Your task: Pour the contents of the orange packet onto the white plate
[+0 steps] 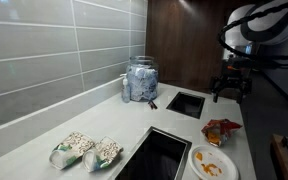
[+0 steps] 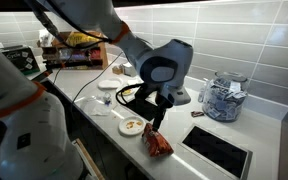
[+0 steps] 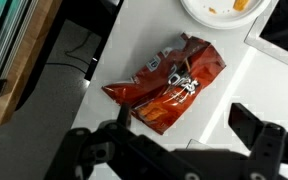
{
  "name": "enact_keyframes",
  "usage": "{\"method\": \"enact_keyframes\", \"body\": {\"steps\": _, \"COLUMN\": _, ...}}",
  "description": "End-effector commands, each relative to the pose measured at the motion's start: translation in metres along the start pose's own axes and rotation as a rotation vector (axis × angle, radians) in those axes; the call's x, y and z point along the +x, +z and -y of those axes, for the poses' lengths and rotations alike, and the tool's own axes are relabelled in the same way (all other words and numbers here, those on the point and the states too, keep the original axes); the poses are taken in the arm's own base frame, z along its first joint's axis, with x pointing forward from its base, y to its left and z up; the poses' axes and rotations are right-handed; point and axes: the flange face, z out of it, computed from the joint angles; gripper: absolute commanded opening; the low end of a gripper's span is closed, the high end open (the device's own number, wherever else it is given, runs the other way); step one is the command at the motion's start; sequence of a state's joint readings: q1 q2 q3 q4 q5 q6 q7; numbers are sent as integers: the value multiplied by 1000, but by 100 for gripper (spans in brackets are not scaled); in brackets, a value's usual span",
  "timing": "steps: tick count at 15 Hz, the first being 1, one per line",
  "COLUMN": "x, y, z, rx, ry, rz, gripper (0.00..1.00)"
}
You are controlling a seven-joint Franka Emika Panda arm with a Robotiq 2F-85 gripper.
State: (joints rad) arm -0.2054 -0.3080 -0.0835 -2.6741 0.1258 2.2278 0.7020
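Note:
The crinkled middle of the orange packet [image 2: 156,142] [image 3: 166,88] is below on the counter and has folds that my fingers can pinch, so my open gripper should move down onto it next.
The orange packet [image 3: 166,88] lies crinkled and flat on the white counter; it also shows in both exterior views [image 1: 221,127] [image 2: 159,144]. The white plate [image 1: 213,163] holds orange bits, the contents [image 1: 211,160], and sits just beyond the packet; in the wrist view only its edge [image 3: 199,12] shows at the top, and it shows in an exterior view [image 2: 132,126]. My gripper [image 3: 184,125] is open and empty, hovering above the packet without touching it; it shows raised above the counter in both exterior views [image 1: 230,87] [image 2: 152,122].
Two crushed white paper cups with brown swirls and green patterns [image 1: 86,151] lie on the counter. A glass jar [image 1: 140,80] with wrapped items stands by the tiled wall. Dark recessed openings [image 1: 156,155] [image 1: 185,103] sit in the counter. The counter edge [image 3: 84,100] drops off beside the packet.

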Motion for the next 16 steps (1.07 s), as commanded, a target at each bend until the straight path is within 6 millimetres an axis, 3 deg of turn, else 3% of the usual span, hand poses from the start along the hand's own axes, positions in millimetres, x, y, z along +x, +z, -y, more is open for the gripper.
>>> {"method": "enact_keyframes", "body": {"steps": 1, "x": -7, "y": 24, "z": 6, "rx": -8, "ry": 39, "rz": 63, "gripper": 100}}
{"method": "enact_keyframes", "body": {"steps": 8, "x": -11, "y": 54, "z": 4, "rx": 14, "ry": 100, "rz": 22, "gripper": 100}}
{"method": "enact_keyframes", "body": {"steps": 16, "x": 8, "y": 77, "z": 10, "rx": 95, "ry": 152, "rz": -35, "gripper": 100}}
